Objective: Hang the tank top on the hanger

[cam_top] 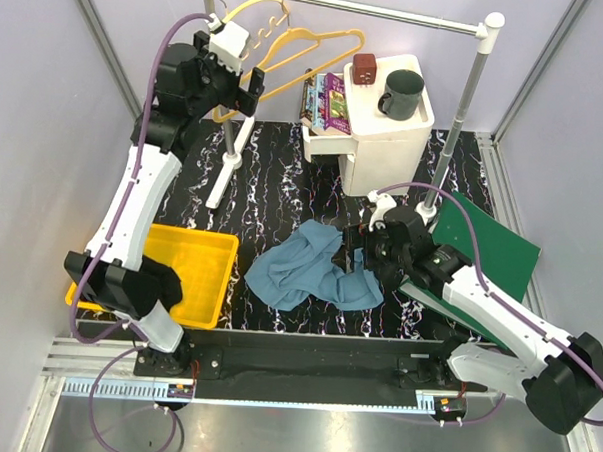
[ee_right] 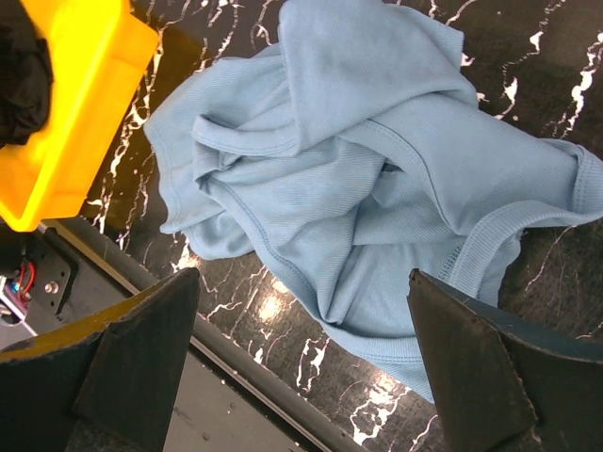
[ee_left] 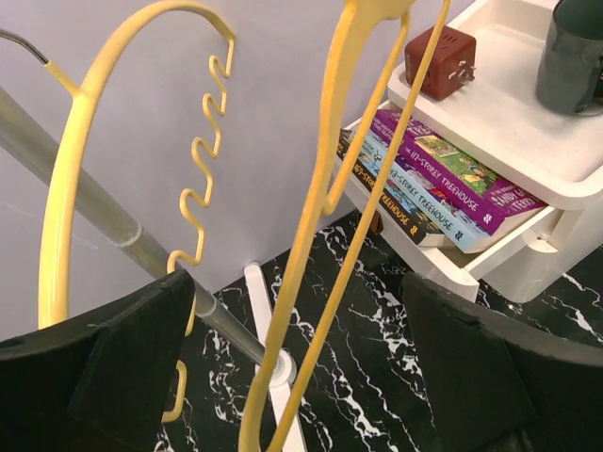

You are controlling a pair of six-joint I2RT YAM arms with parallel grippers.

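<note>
I should next slide my left gripper slightly to the right in the top view and close it on the near end of the hanger, because the hanger's bars run between the open fingers.
The tank top [cam_top: 315,272] lies crumpled on the black marbled mat; in the right wrist view it [ee_right: 358,160] fills the middle. My right gripper [cam_top: 364,257] is open and empty, over the tank top's right edge, with its jaws [ee_right: 301,367] above the cloth and clear of the hem. The hanger [cam_top: 330,37] hangs from the rail at the back. My left gripper [cam_top: 249,91] is raised to it and open; in the left wrist view the hanger's bars [ee_left: 370,188] run between the fingers [ee_left: 122,367] without being touched.
A paler arched hanger [ee_left: 71,169] with a wavy edge hangs left of it. The rack's post [ee_left: 122,231] stands close. A white stand [cam_top: 391,125] holds books, a brown cube and a dark mug. A yellow bin [cam_top: 194,271] with black cloth sits left, a green board [cam_top: 491,249] right.
</note>
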